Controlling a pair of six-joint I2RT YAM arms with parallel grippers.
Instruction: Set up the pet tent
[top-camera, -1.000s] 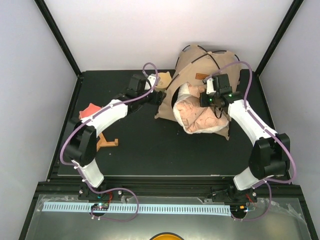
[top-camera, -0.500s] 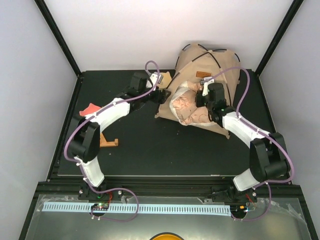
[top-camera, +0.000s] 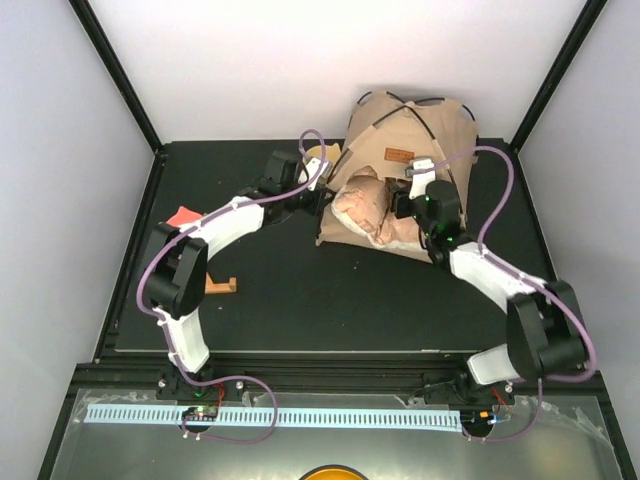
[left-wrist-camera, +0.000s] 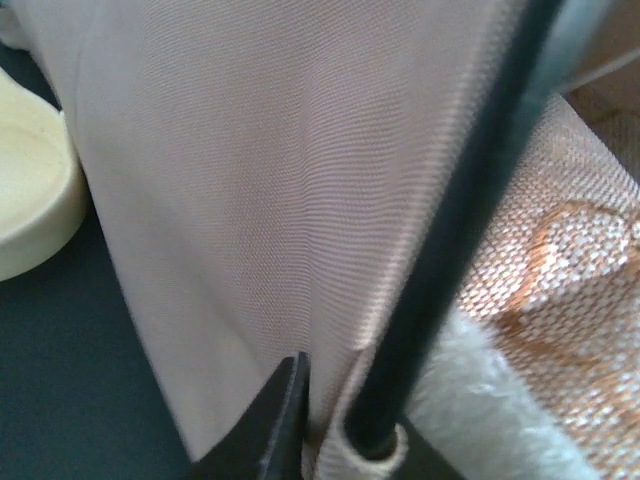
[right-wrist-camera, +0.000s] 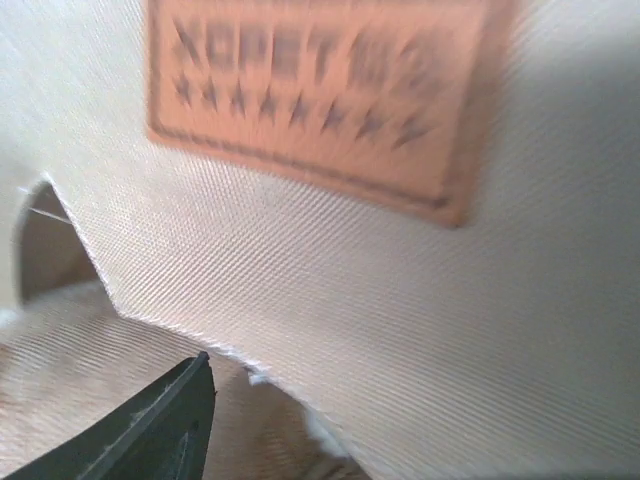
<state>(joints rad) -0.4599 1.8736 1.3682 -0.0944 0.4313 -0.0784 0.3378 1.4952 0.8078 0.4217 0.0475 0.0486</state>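
The tent (top-camera: 420, 130) stands close to the far wall, so the left gripper will pull back with the tent's pinched canvas sleeve over the bare black tabletop and let go of it.
The pet tent (top-camera: 420, 130), tan canvas with thin black poles and a brown label patch (top-camera: 398, 154), stands at the back right of the black table. A beige patterned pillow (top-camera: 362, 203) pokes out of its front opening. My left gripper (top-camera: 322, 196) is at the tent's left front edge. In the left wrist view its fingers (left-wrist-camera: 285, 420) pinch the canvas sleeve (left-wrist-camera: 345, 445) that holds a black pole (left-wrist-camera: 450, 230). My right gripper (top-camera: 405, 197) hovers at the opening under the label patch (right-wrist-camera: 320, 90). One finger (right-wrist-camera: 150, 430) stands far to the left, and canvas covers the other side.
A cream dish (top-camera: 318, 160) (left-wrist-camera: 30, 190) sits just left of the tent, close to my left wrist. Near the left edge of the mat lie a red piece (top-camera: 182, 216) and a small wooden stand (top-camera: 222, 287). White walls close in behind the tent.
The pillow has slid further back into the tent. My right gripper let go of it and opened. My left gripper reached right and closed on the tent's front edge.
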